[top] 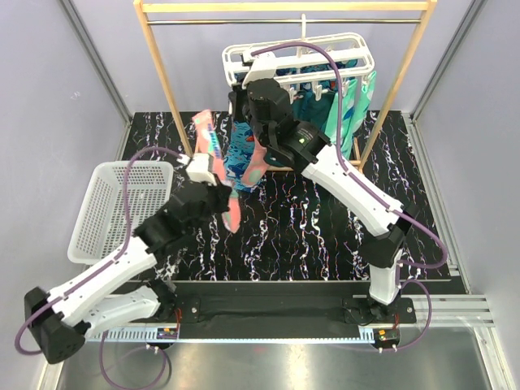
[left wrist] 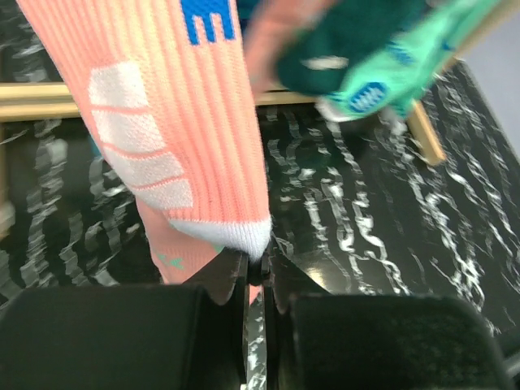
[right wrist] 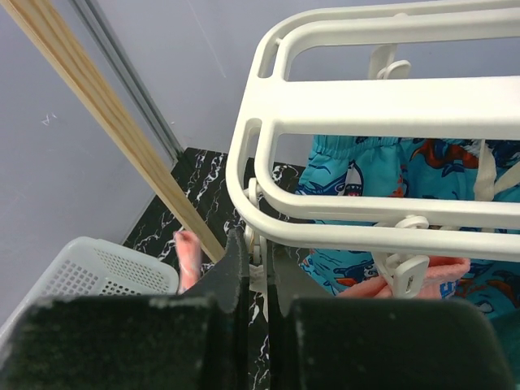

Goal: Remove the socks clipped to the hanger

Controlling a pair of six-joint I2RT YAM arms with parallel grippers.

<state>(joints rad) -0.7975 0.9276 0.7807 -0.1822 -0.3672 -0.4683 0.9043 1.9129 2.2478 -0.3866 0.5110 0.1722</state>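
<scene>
The left gripper swings left in the top view next, over the white mesh basket (top: 123,209), and releases the coral-pink sock, since the sock is off the hanger (top: 341,45).
The white hanger (top: 341,45) hangs from the metal rod; it also shows in the right wrist view (right wrist: 366,106). My right gripper (top: 244,91) is at its left end, shut on a white peg (right wrist: 262,236). A pair of blue shark shorts (top: 240,150), a second coral sock (top: 257,166), dark teal socks (top: 313,106) and a mint sock (top: 357,106) hang from it. My left gripper (top: 221,193) is shut on the white-edged cuff of a coral-pink sock (left wrist: 179,122). That sock (top: 207,134) stands left of the hanger, apart from the frame.
The white mesh basket (top: 114,207) sits on the table at the left, beside my left arm. The wooden stand's posts (top: 166,81) flank the hanger. The black marbled table (top: 309,236) lies below.
</scene>
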